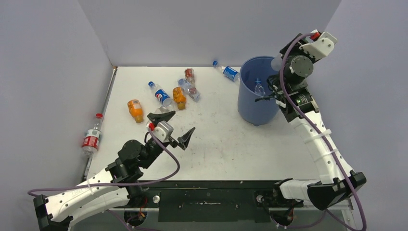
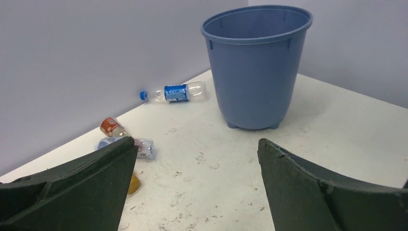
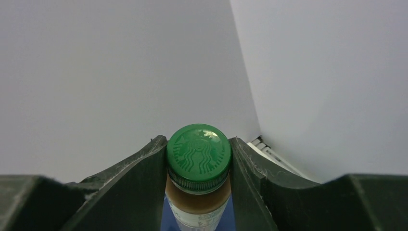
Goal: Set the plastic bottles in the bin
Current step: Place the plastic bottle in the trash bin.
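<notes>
My right gripper lowers toward the bin's opening and releases the green cap next, since my wrist hangs over the bin's rim by the bin's side.
The blue bin (image 1: 250,108) stands at the table's back right and also shows in the left wrist view (image 2: 257,82). My right gripper (image 3: 198,154) is shut on the green cap of a bottle of brown drink (image 3: 198,204), with the bin's blue beneath it. In the top view my right wrist (image 1: 300,65) is over the bin's right rim. A clear bottle (image 1: 259,87) lies inside the bin. My left gripper (image 1: 174,127) is open and empty, well above the table's front left, pointing at the bin (image 2: 197,144). Several bottles lie on the table beyond it.
Two orange bottles (image 1: 135,109) (image 1: 179,97), a blue-label bottle (image 1: 161,96), a clear one (image 1: 190,90) and a red-label one (image 1: 189,75) lie at the back left. Another blue-label bottle (image 1: 227,71) lies by the back wall, left of the bin. A red-label bottle (image 1: 91,137) lies off the left edge.
</notes>
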You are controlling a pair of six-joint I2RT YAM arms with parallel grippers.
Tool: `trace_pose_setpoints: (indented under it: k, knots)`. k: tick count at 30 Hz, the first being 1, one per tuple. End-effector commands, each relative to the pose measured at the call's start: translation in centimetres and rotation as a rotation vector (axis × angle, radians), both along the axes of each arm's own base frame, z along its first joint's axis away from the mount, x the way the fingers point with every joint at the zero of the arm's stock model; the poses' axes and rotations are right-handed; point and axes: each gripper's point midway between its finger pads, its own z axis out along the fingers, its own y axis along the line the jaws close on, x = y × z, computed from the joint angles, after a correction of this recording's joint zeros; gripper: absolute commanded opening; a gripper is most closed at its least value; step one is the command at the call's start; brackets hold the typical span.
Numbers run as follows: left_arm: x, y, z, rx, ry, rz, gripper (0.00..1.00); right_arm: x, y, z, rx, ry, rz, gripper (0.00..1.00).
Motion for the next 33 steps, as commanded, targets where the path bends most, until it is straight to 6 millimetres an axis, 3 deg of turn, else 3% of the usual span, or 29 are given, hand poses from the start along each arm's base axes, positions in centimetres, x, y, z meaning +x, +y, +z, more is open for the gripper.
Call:
trace_pose_setpoints:
  k: [1, 6, 9, 14, 22, 23, 26, 27, 29, 33]
  knots:
    - [0.7, 2.0, 2.4, -0.079, -0.047, 0.103, 0.96, 1.2, -2.7, 1.3, 0.103, -0.082, -0.035, 0.05]
    - [1.6, 3.3, 2.3, -0.082, -0.046, 0.189, 0.96, 3.1, -5.4, -3.5, 0.121, 0.001, -0.096, 0.05]
    - [1.9, 3.9, 2.2, -0.086, -0.04, 0.232, 0.96, 3.4, -5.9, -5.8, 0.117, 0.04, -0.11, 0.05]
    - [2.1, 4.0, 2.0, -0.075, -0.042, 0.246, 0.96, 4.0, -6.1, -8.5, 0.096, 0.098, -0.125, 0.05]
    - [2.3, 3.7, 1.6, -0.054, -0.036, 0.251, 0.96, 5.3, -4.6, -12.3, 0.085, 0.19, -0.031, 0.08]
    - [2.3, 3.7, 1.6, -0.055, -0.035, 0.251, 0.96, 5.3, -4.4, -12.8, 0.085, 0.199, -0.018, 0.17]
    - [2.3, 3.6, 1.4, -0.051, -0.033, 0.248, 0.96, 5.5, -3.7, -13.5, 0.084, 0.219, 0.025, 0.69]
    - [2.3, 3.6, 1.4, -0.05, -0.032, 0.249, 0.96, 5.4, -3.6, -13.5, 0.089, 0.221, 0.032, 0.81]
    - [2.4, 3.6, 1.3, -0.049, -0.031, 0.252, 0.96, 5.2, -3.4, -12.4, 0.106, 0.192, 0.046, 0.92]
    - [2.6, 3.7, 1.1, -0.043, -0.028, 0.264, 0.96, 4.1, -2.2, -9.7, 0.121, 0.156, 0.1, 1.0]
